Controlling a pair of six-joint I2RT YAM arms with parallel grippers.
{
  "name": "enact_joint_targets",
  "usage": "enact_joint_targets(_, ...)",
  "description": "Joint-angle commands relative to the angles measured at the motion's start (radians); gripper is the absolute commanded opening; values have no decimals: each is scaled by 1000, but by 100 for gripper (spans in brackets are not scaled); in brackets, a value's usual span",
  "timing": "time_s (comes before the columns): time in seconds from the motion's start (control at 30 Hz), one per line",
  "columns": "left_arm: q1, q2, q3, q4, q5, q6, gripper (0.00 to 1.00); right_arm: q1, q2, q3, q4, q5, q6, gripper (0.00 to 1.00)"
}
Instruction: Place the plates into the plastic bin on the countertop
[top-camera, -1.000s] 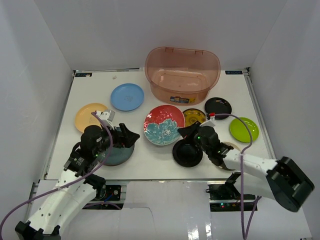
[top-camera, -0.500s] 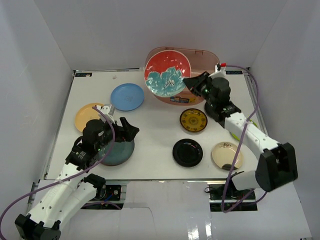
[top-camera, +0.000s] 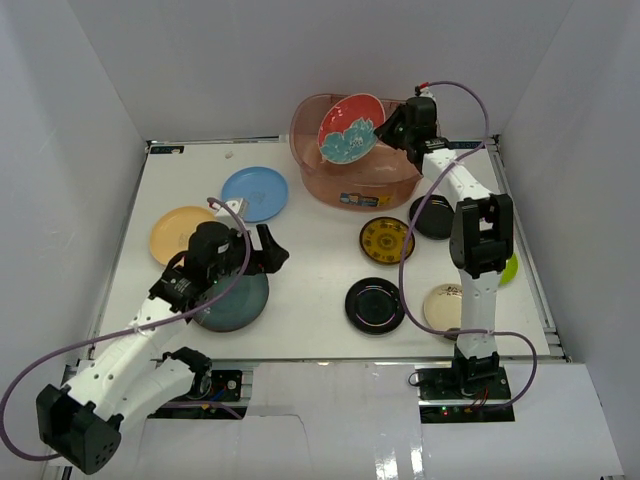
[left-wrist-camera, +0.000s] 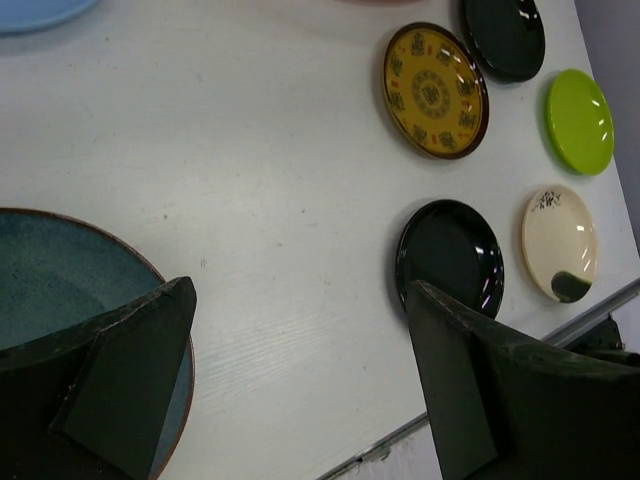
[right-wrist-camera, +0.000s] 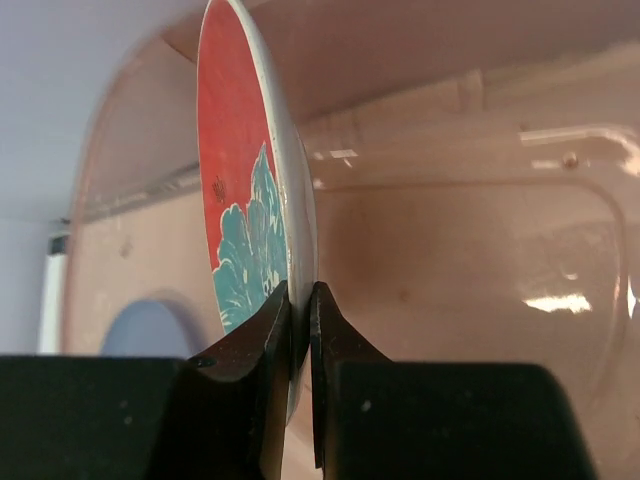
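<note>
I should next lower my right gripper deeper into the reddish plastic bin (top-camera: 400, 178) and let go of the red floral plate's rim there, because the plate still hangs above the bin's bottom.
My right gripper (top-camera: 385, 127) is shut on the rim of the red floral plate (top-camera: 349, 127) and holds it tilted above the reddish plastic bin (top-camera: 400, 178). In the right wrist view the plate (right-wrist-camera: 245, 215) stands edge-on between the jaws, with the bin's inside (right-wrist-camera: 470, 260) behind it. My left gripper (top-camera: 265, 252) is open and empty, just above the right edge of the dark teal plate (top-camera: 235, 305), which shows at lower left in the left wrist view (left-wrist-camera: 60, 290). Light blue (top-camera: 254, 193), yellow-orange (top-camera: 178, 233), patterned (top-camera: 386, 240), black (top-camera: 374, 305) and cream (top-camera: 443, 306) plates lie on the countertop (top-camera: 310, 270).
A second black plate (top-camera: 432, 216) and the lime plate (top-camera: 509, 268) lie partly behind the right arm. White walls close in the table on three sides. A metal rail runs along the near edge (left-wrist-camera: 400, 440).
My right gripper has carried the red floral plate from the table's middle up and back over the bin. My left gripper has stayed by the teal plate, shifting slightly right.
</note>
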Motion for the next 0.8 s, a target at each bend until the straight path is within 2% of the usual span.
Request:
enact_joint_targets(0.0,-1,79,100,43,-45,-11,96,0,-19,119,62,-92,-43,8)
enact_joint_targets(0.17,22,292,189,54,-50,-26,96,-8,46,113,27,-123,-37,8)
enact_joint_targets(0.27,90,372,260,45,-61,-37,95,-8,47,81,-19,-109,-19,8)
enact_joint_targets(0.33,194,401,293,64,-7,-68,95,-6,32,38,-4,-99,-13,19)
enact_joint_targets(0.37,227,440,301,78,32,-75,94,-5,9,0,2,-80,-14,28)
enact_joint_targets(0.4,255,466,315,84,39,-81,94,-3,-2,-16,4,-66,-17,46)
enact_joint_targets(0.5,316,583,393,84,5,-72,93,-2,-39,-43,-10,-25,-46,67)
enact_joint_targets(0.63,402,723,514,87,25,-69,88,0,-95,-43,-45,13,-96,86)
enact_joint_targets(0.7,434,763,540,109,14,-66,85,0,-115,-40,-59,-11,-122,92)
enact_joint_targets(0.77,479,834,580,121,30,-63,82,0,-160,-59,-53,-55,-126,92)
